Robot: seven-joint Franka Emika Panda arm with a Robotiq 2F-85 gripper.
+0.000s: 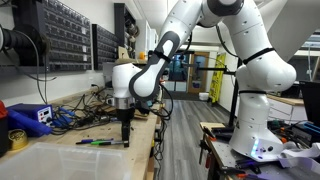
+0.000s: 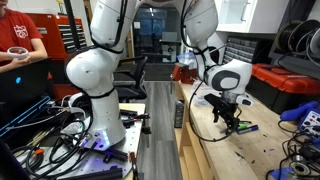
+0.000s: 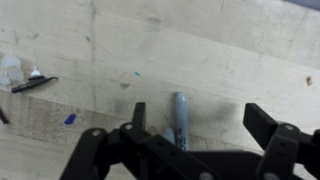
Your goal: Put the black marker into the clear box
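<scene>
The black marker (image 3: pixel 182 123) lies off centre between my fingers, so my gripper shifts slightly to the left in the wrist view next and closes on it.
My gripper (image 1: pixel 125 137) is low over the wooden bench, fingers pointing down; it also shows in an exterior view (image 2: pixel 232 123). In the wrist view the gripper (image 3: pixel 200 128) is open, and the black marker (image 3: pixel 181 117) lies flat on the wood between the fingers, nearer the left finger, untouched. Its cap looks greyish in the light. In an exterior view the black marker (image 1: pixel 114 143) lies at the fingertips. The clear box (image 1: pixel 60 160) stands at the bench's near end, a short way from the gripper.
A slim green marker (image 1: pixel 92 142) lies beside the black one, also seen past the gripper (image 2: pixel 246 127). A blue box (image 1: pixel 30 117), a yellow tin of brass wool (image 1: pixel 17 139) and cables crowd the bench's back. Small scraps (image 3: pixel 33 84) lie on the wood.
</scene>
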